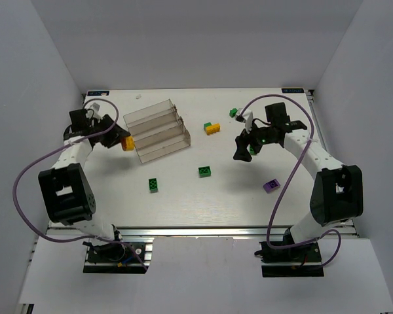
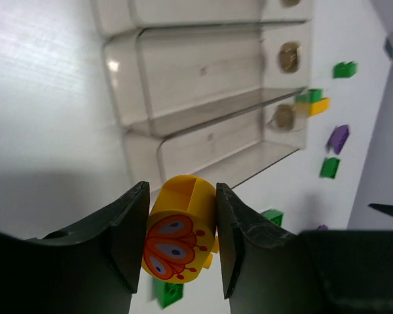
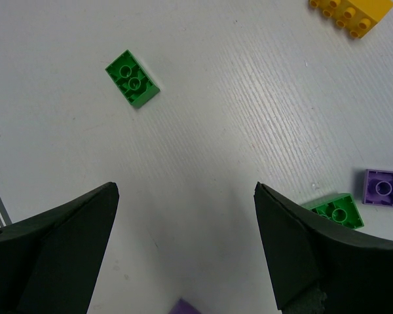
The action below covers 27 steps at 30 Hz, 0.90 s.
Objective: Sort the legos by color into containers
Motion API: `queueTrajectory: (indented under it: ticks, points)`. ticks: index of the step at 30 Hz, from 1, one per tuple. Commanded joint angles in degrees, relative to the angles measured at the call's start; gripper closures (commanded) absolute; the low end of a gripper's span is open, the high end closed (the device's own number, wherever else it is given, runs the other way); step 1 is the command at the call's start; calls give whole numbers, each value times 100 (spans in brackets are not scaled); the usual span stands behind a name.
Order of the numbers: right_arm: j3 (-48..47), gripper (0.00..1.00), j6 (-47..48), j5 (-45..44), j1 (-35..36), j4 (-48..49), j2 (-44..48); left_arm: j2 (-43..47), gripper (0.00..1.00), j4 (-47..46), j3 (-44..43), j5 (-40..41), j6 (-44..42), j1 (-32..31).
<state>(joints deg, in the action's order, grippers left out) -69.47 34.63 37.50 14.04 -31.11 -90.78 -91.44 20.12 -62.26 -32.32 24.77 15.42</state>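
My left gripper holds the yellow lego and will next move over the tray's near section [image 1: 162,146] [image 2: 216,145], which is empty and to its right in the top view, and let go of the lego.
My left gripper [image 1: 121,139] is shut on a yellow round lego piece with an orange butterfly print [image 2: 181,229], held just off the near left corner of the clear stepped tray [image 1: 156,131], whose three compartments look empty [image 2: 203,111]. My right gripper [image 1: 242,149] is open and empty [image 3: 187,196] above the table at mid right. Loose on the table: green bricks [image 1: 154,185] [image 1: 205,171] [image 1: 234,112], a yellow brick [image 1: 212,128] and a purple brick [image 1: 271,186]. The right wrist view shows green bricks [image 3: 133,78] [image 3: 334,210], a purple brick [image 3: 385,188] and a yellow one [image 3: 350,10].
White walls close in the table on three sides. A metal rail runs along the near edge [image 1: 203,230]. A purple cable loops beside each arm [image 1: 26,170] [image 1: 278,203]. Another purple piece shows at the bottom edge of the right wrist view [image 3: 185,307].
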Motion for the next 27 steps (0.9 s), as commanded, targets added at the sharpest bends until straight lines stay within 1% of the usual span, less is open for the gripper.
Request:
queueTrajectory:
  ticks: [1,5,7,11,12,13,16,17,18,20,21,22,24,25,27]
  points:
    - [83,11,-71,83,11,219,271,-277,77,-579,-637,-302,510,-284]
    - [179,11,-97,65,11,290,342,-1005,76,-421,-1270,-100,528,-697]
    - [215,11,-106,47,11,316,368,-1217,75,-290,-1542,58,502,-856]
    - [232,11,-106,-5,-7,352,403,-1526,72,-193,-1763,225,502,-1251]
    - [232,11,-97,-49,-24,352,403,-1604,68,-175,-1807,348,485,-1356]
    - [232,11,-97,-49,-7,352,403,-1605,68,-175,-1807,349,484,-1357]
    - [224,11,-97,-58,-24,360,386,-1632,60,-52,-1903,497,414,-1506]
    - [215,11,-106,-58,-7,369,377,-1640,56,-17,-1921,533,388,-1568]
    - [189,11,-115,-49,-7,369,360,-1640,49,53,-1948,586,353,-1568]
    - [153,11,-132,-32,-7,360,333,-1658,42,106,-2027,744,335,-1629]
    - [110,11,-141,-14,-7,352,307,-1675,36,150,-2053,788,318,-1630]
    - [92,11,-150,3,2,352,289,-1675,33,168,-2079,814,317,-1630]
    - [13,11,-150,21,11,325,245,-1684,31,203,-2159,911,309,-1630]
    - [-22,11,-150,38,11,317,219,-1693,26,220,-2194,929,300,-1682]
    - [-145,11,-150,65,28,325,158,-1719,25,273,-2290,938,274,-1683]
